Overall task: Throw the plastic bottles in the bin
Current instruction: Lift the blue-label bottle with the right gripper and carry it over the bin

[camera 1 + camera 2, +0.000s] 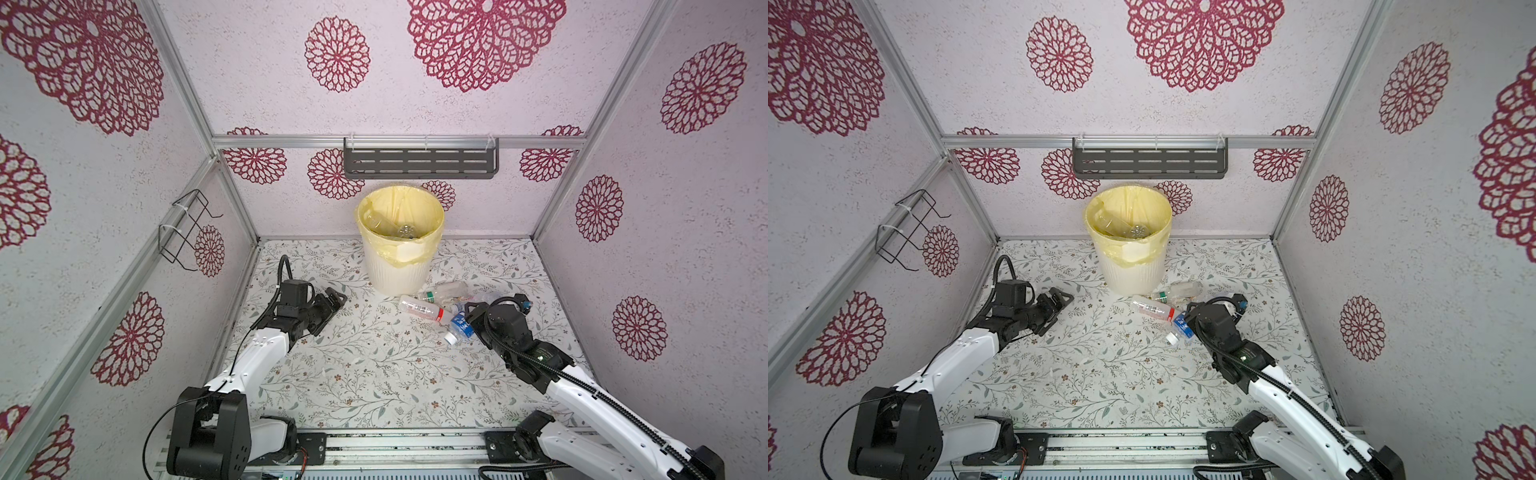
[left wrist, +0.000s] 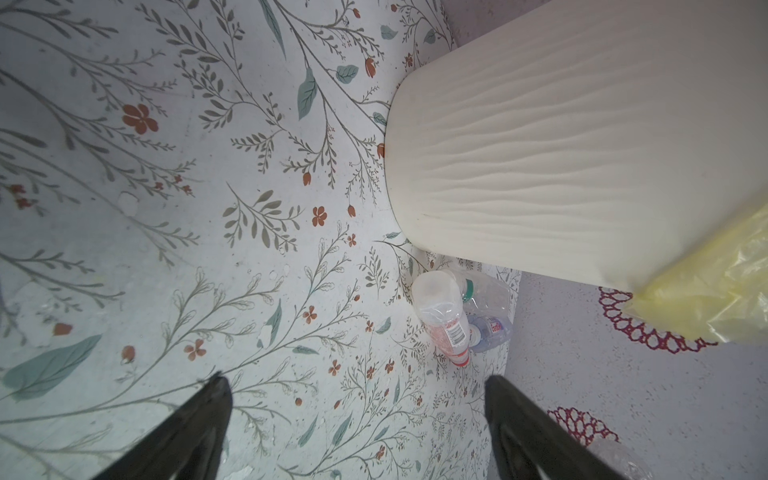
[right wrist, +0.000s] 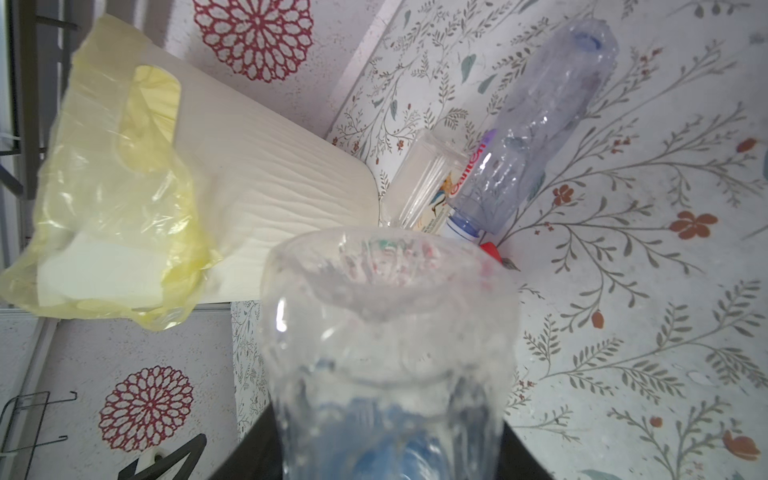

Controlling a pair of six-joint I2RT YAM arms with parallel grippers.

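Observation:
My right gripper will move up and outward next, over the bin's opening [image 1: 400, 212], to let go of the blue-labelled bottle [image 1: 459, 328], because the bin's yellow-lined rim is well above the gripper.
The cream ribbed bin [image 1: 395, 274] [image 1: 1133, 270], lined with a yellow bag, stands at the back centre with clear bottles [image 1: 390, 226] inside. On the floor to its right lie a red-labelled bottle [image 1: 422, 309] [image 2: 442, 320], a green-capped bottle [image 1: 446, 292] and a bluish clear bottle [image 3: 540, 124]. My right gripper [image 1: 471, 322] [image 3: 386, 436] is shut on a blue-labelled bottle [image 1: 459, 328] [image 1: 1179, 328] with a white cap, held well above the floor. Left of the bin, my left gripper [image 1: 336, 297] [image 2: 355, 380] hangs open and empty.
A grey slotted shelf [image 1: 419, 162] hangs on the back wall above the bin. A black wire rack [image 1: 187, 228] sticks out from the left wall. Patterned walls close in the floral floor [image 1: 374, 374] on three sides.

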